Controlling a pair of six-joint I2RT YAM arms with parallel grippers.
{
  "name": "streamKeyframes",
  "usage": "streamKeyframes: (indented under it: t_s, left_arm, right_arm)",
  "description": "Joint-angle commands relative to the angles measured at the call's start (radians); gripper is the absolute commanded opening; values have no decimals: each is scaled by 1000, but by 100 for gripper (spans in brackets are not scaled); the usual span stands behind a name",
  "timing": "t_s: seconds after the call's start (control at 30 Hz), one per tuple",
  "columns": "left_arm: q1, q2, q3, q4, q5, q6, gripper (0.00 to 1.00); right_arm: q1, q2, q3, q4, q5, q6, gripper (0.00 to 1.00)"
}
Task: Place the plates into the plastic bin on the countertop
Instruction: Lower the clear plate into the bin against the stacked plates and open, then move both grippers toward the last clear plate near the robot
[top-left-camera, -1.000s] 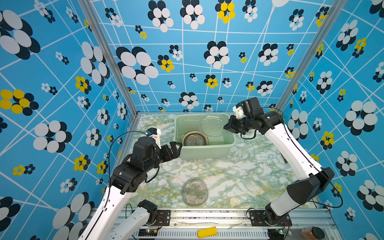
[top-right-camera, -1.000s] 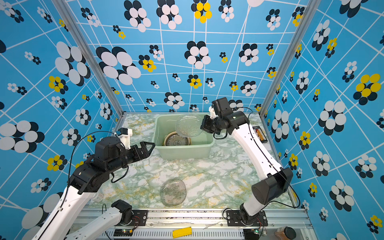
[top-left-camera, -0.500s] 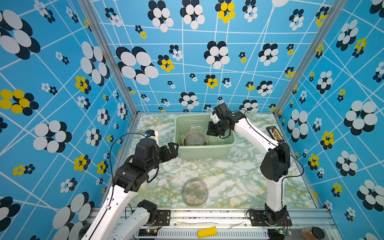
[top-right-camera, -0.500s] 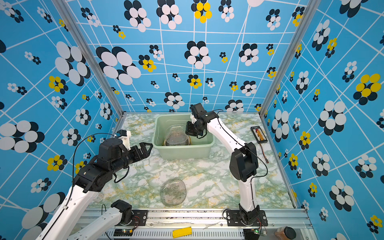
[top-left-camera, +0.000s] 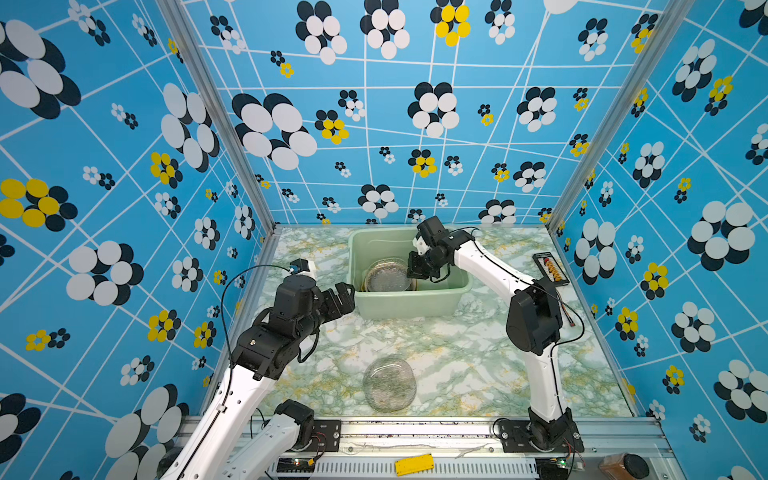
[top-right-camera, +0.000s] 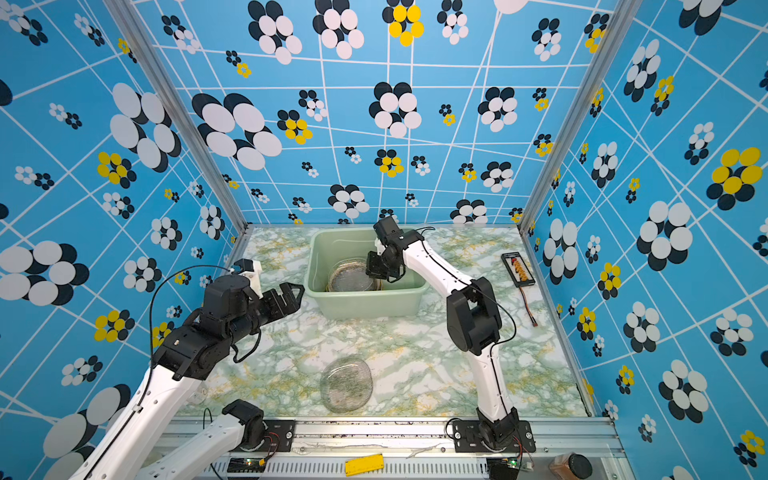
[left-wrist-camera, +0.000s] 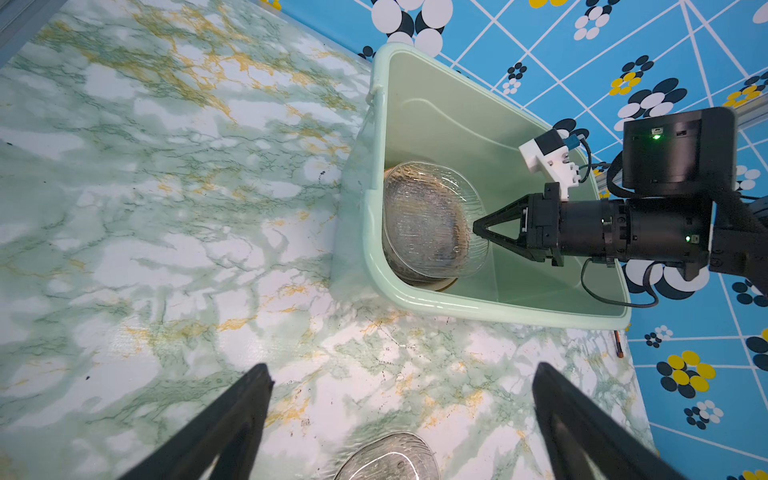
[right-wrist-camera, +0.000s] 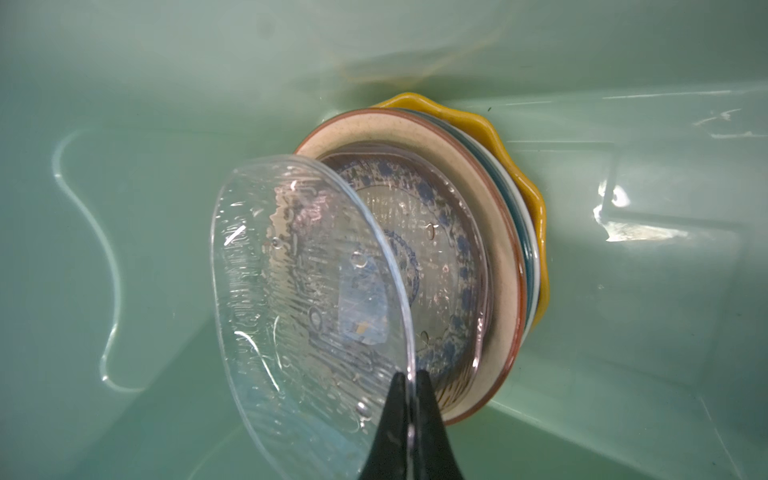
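Note:
My right gripper moves down onto the stack of plates in the bin next and releases the glass plate's rim, as the stack lies beneath it.
The mint-green plastic bin (top-left-camera: 461, 286) (top-right-camera: 417, 291) (left-wrist-camera: 498, 309) stands at the back of the marble countertop (top-left-camera: 457, 353). Inside lies a stack of plates (right-wrist-camera: 505, 249): yellow at the bottom, then beige, then blue-patterned. My right gripper (right-wrist-camera: 409, 376) (top-left-camera: 415, 272) (left-wrist-camera: 476, 228) is shut on the rim of a clear glass plate (right-wrist-camera: 299, 299) (top-left-camera: 388, 276), holding it tilted over the stack. Another clear glass plate (top-left-camera: 389, 384) (top-right-camera: 345, 384) (left-wrist-camera: 386, 459) lies flat near the front edge. My left gripper (top-left-camera: 347, 295) (left-wrist-camera: 401, 374) hovers open left of the bin, holding nothing.
A small black abacus-like board (top-left-camera: 550, 268) (top-right-camera: 517, 270) with a cable lies by the right wall. Blue flowered walls close in three sides. A metal rail (top-left-camera: 415, 430) runs along the front, with a yellow piece (top-left-camera: 414, 463) and a brown jar (top-left-camera: 623, 467) below.
My right arm has swung left and down into the bin with the clear plate, which now tilts just above the stack. The left arm has hardly moved.

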Motion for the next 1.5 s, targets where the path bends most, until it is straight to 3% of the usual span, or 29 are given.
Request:
streamKeyframes:
  t_s: [0.0, 0.13, 0.4, 0.7, 0.87, 1.2, 1.33, 1.47]
  left_arm:
    - [8, 1, -9, 19, -17, 1, 99]
    - [11, 4, -12, 26, -17, 2, 99]
    - [27, 11, -5, 35, -4, 11, 99]
    - [35, 12, 17, -14, 31, 2, 99]
    - [35, 26, 52, -163, 77, -59, 99]
    - [37, 30, 75, -432, 210, -141, 99]
    - [36, 31, 47, -489, 314, -139, 99]
    - [36, 8, -18, -481, 396, -145, 99]
  right_arm:
    - [9, 41, 31, 19, -1, 18, 0]
    - [17, 57, 38, 18, 13, 24, 1]
    - [25, 66, 41, 5, 41, 33, 16]
    - [26, 41, 70, -23, 52, 30, 66]
    - [33, -49, 94, -22, 73, 20, 91]
    - [69, -251, 113, -91, 123, -27, 97]
    - [89, -440, -43, -34, 113, -15, 96]
    - [107, -671, -336, 81, 82, 76, 94]
